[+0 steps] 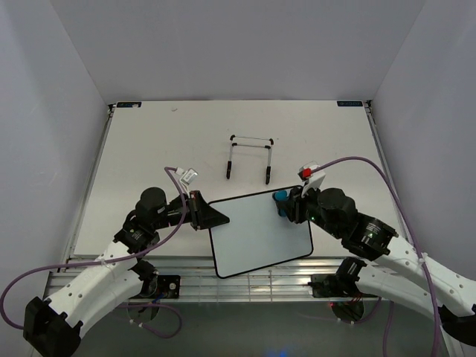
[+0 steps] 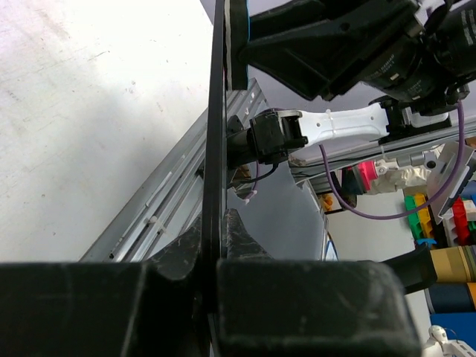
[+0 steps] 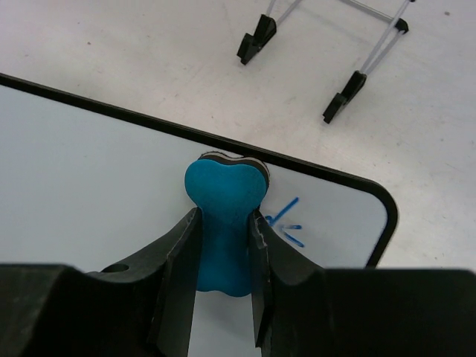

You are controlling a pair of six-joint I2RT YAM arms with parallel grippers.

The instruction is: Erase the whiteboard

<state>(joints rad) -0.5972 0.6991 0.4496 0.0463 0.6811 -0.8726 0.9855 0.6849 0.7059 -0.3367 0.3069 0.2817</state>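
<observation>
My right gripper should wipe the blue marks, pass the board's rounded corner and go down, then release the eraser (image 3: 223,216) on the tabletop, as that side of the board is clear.
The whiteboard (image 1: 256,234) is held up above the table's front edge, white with a thin black rim. My left gripper (image 1: 202,211) is shut on its left edge; in the left wrist view the board's black rim (image 2: 214,149) runs edge-on between the jaws. My right gripper (image 1: 286,206) is shut on the blue bone-shaped eraser (image 3: 223,216), which presses on the board (image 3: 89,178) near its far right corner. A few blue marks (image 3: 286,223) remain just right of the eraser. The eraser also shows in the top view (image 1: 280,197).
A thin silver wire stand (image 1: 249,158) with black feet lies behind the board at the table's middle; it also shows in the right wrist view (image 3: 349,82). The table's metal front rail (image 1: 260,282) runs under the board's near edge.
</observation>
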